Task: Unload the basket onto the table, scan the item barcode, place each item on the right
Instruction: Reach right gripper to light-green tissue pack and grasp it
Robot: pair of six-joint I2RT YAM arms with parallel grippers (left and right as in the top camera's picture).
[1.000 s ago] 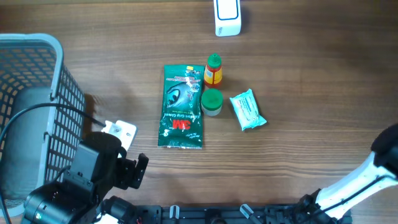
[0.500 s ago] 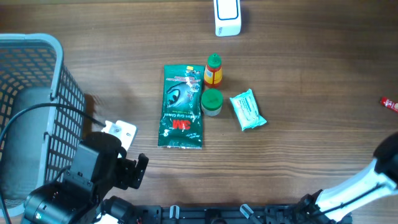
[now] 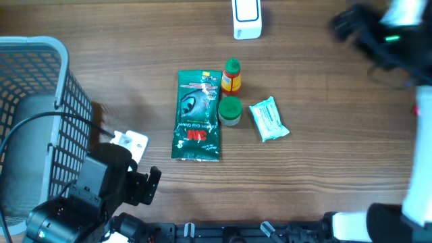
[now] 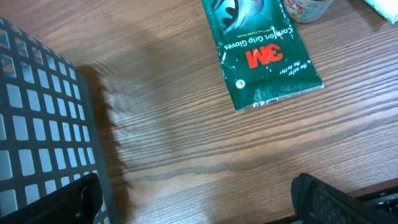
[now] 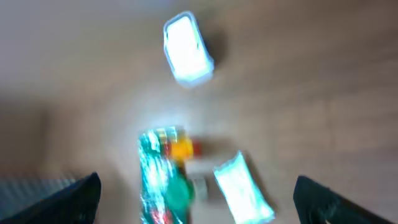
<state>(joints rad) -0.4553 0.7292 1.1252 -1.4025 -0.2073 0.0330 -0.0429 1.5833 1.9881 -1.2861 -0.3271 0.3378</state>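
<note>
My right gripper's open fingers are far above the pale wipes pack (image 3: pixel 268 119) (image 5: pixel 243 191), so the gripper should next swing to the left in the overhead view, back and down onto the pack.
Mid-table lie a green 3M glove pack (image 3: pixel 198 116), an orange bottle with a green cap (image 3: pixel 231 76), a green-lidded jar (image 3: pixel 229 110) and a pale wipes pack (image 3: pixel 268 119). A white scanner (image 3: pixel 246 19) stands at the far edge. My right gripper (image 3: pixel 345 25) hangs blurred over the far right, apart from all of them. In the right wrist view it is open (image 5: pixel 199 199) and empty, high above the scanner (image 5: pixel 186 48) and the items. My left gripper (image 3: pixel 145 185) rests open near the front left; its wrist view shows the glove pack (image 4: pixel 258 53) ahead.
A grey plastic basket (image 3: pixel 40 101) fills the left side, close beside the left arm, and shows as a grid wall (image 4: pixel 37 124) in the left wrist view. A small white plate by the basket is part of the left arm. A small red thing (image 3: pixel 424 108) sits at the right edge.
The right arm has swung fast from the near right corner up to the far right, and its gripper has opened. A small red thing now lies at the right edge. The left arm is still.
</note>
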